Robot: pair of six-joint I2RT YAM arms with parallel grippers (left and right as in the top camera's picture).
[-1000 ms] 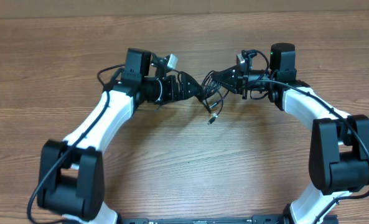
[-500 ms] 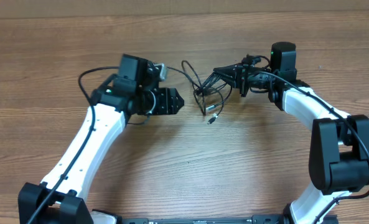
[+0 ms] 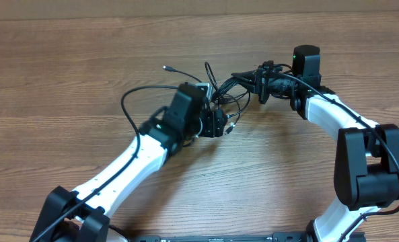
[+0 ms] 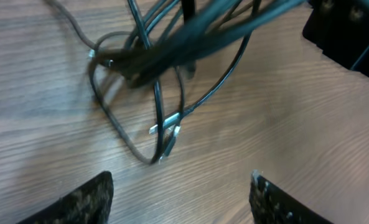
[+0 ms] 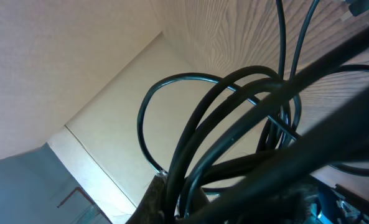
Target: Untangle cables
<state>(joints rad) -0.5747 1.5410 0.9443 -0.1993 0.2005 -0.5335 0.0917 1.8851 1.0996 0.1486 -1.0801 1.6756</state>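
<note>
My right gripper holds the cords raised, so next it will tilt its fingers down, lower toward the wooden table beneath the bunch (image 3: 247,113) and release them there.
The cables (image 3: 225,93) are a bunch of thin black cords at the table's middle back, and one loose end (image 3: 165,68) reaches up and left. My right gripper (image 3: 251,79) is shut on the bunch and holds its right side off the table. In the right wrist view the cords (image 5: 234,118) run out from between its fingers (image 5: 234,202). My left gripper (image 3: 217,124) is open and empty, just below and left of the bunch. In the left wrist view its fingers (image 4: 181,183) frame bare wood, with the cords (image 4: 165,56) and silver-tipped plugs (image 4: 167,126) ahead.
The wooden table (image 3: 64,67) spreads all round. The left arm's own thicker cable (image 3: 128,101) loops out to the left of its wrist. The right arm (image 3: 334,121) curves along the right side.
My left arm has drawn back from the bunch, then swung right and forward to just below it. One cable end now lies stretched to the upper left. The right gripper has kept its hold.
</note>
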